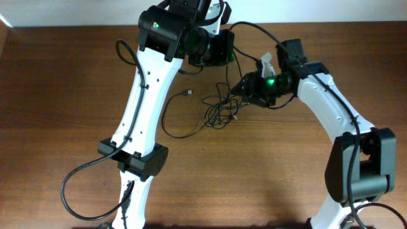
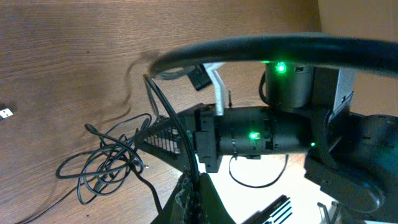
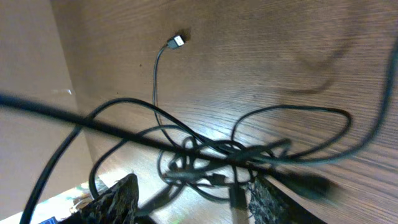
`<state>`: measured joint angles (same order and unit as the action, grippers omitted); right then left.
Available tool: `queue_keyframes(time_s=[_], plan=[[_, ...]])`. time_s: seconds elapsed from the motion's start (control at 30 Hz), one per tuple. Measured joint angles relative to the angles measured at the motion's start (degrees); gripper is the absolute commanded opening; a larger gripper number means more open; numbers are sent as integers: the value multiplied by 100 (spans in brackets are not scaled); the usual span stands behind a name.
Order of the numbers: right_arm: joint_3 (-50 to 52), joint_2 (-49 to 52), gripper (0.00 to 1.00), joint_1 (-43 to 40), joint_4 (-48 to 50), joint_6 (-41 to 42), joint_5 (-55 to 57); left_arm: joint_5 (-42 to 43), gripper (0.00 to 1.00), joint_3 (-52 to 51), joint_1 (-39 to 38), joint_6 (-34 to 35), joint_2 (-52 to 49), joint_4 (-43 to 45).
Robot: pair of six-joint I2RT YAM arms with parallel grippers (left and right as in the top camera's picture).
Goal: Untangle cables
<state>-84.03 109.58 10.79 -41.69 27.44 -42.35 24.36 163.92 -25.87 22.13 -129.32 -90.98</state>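
I need to gently lower my right gripper to the left in the overhead view onto the clump's nearest pieces of cable, which are below it on that side.
The cables form a knotted black clump (image 1: 222, 111) on the wooden table, just left of my right gripper. One strand runs left to a small plug (image 1: 188, 93), and a loop (image 1: 178, 132) lies below it. My left gripper (image 1: 224, 58) is above the clump and shut on a thin cable strand (image 2: 186, 155) that rises from the clump (image 2: 106, 162). My right gripper (image 3: 199, 199) is open, its fingers low on either side of the clump (image 3: 211, 165). It also shows in the overhead view (image 1: 240, 92). The plug (image 3: 177, 42) lies beyond.
The two arms meet at the table's back middle, wrists close together. A thick arm cable (image 2: 261, 46) arcs across the left wrist view. A small white piece (image 1: 267, 63) sits by the right wrist. The table's back edge (image 1: 356, 24) is near.
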Motion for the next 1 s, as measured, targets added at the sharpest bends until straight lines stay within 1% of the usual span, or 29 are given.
queue_keyframes(time_s=[0.07, 0.1, 0.13, 0.17, 0.2, 0.23, 0.33, 0.43, 0.5, 0.57, 0.63, 0.67, 0.7, 0.73, 0.77, 0.8, 0.83, 0.87, 0.9, 0.93, 0.97, 1.0], plan=[[0, 149, 51, 245, 149, 297, 2, -2, 0, 0, 0, 0, 0, -2], [0, 264, 41, 334, 190, 396, -20, -2, 0, 0, 0, 0, 0, -2], [0, 323, 34, 352, 184, 420, -20, -2, 0, 0, 0, 0, 0, -2], [0, 369, 25, 356, 149, 433, -20, -2, 0, 0, 0, 0, 0, -2], [0, 400, 8, 356, 94, 479, -24, -2, 0, 0, 0, 0, 0, -2], [0, 400, 4, 356, 57, 468, -35, -68, 0, 0, 0, 0, 0, -2], [-2, 404, 4, 356, -404, 173, -57, -490, 0, 0, 0, 2, 0, -4], [-2, 393, 4, 221, -861, -332, -76, -1513, 0, 0, 0, 2, 0, -175], [-2, 232, 4, -50, -1147, -533, 92, -2170, 0, 0, 9, 2, 0, -514], [-2, -361, 4, -472, -1346, -658, 396, -2413, 0, -68, 243, -24, 0, -577], [-2, -1386, 4, -669, -1556, -678, 892, -2380, 0, -431, 629, -101, 24, -584], [-2, -1720, 4, -658, -1598, -664, 1045, -2350, 5, -664, 813, -225, 22, -581], [-2, -2028, 4, -658, -1620, -643, 1182, -2323, 13, -859, 887, -363, 44, -568], [-13, -2380, 4, -658, -1637, -597, 1333, -2306, 36, -1056, 933, -509, 44, -566], [-68, -2667, 4, -658, -1687, -557, 1484, -2304, 78, -1296, 951, -688, 44, -549], [-208, -2861, 4, -675, -1856, -516, 1626, -2369, 99, -1471, 973, -894, 44, -555], [-385, -2983, 4, -675, -2000, -494, 1711, -2406, 100, -1615, 1014, -1108, 44, -555], [-483, -3003, 4, -675, -2135, -490, 1755, -2430, 98, -1683, 1027, -1241, 44, -546], [-516, -3003, 4, -675, -2258, -487, 1792, -2446, 89, -1700, 1032, -1370, 44, -485], [-516, -3003, 4, -673, -2347, -490, 1812, -2387, 85, -1703, 1032, -1556, 44, -391], [-518, -3003, 4, -673, -2367, -490, 1814, -1976, 85, -1703, 1032, -1917, 44, -271], [-518, -3003, 4, -647, -2376, -490, 1818, -1226, 85, -1703, 1043, -2535, 44, -162]])
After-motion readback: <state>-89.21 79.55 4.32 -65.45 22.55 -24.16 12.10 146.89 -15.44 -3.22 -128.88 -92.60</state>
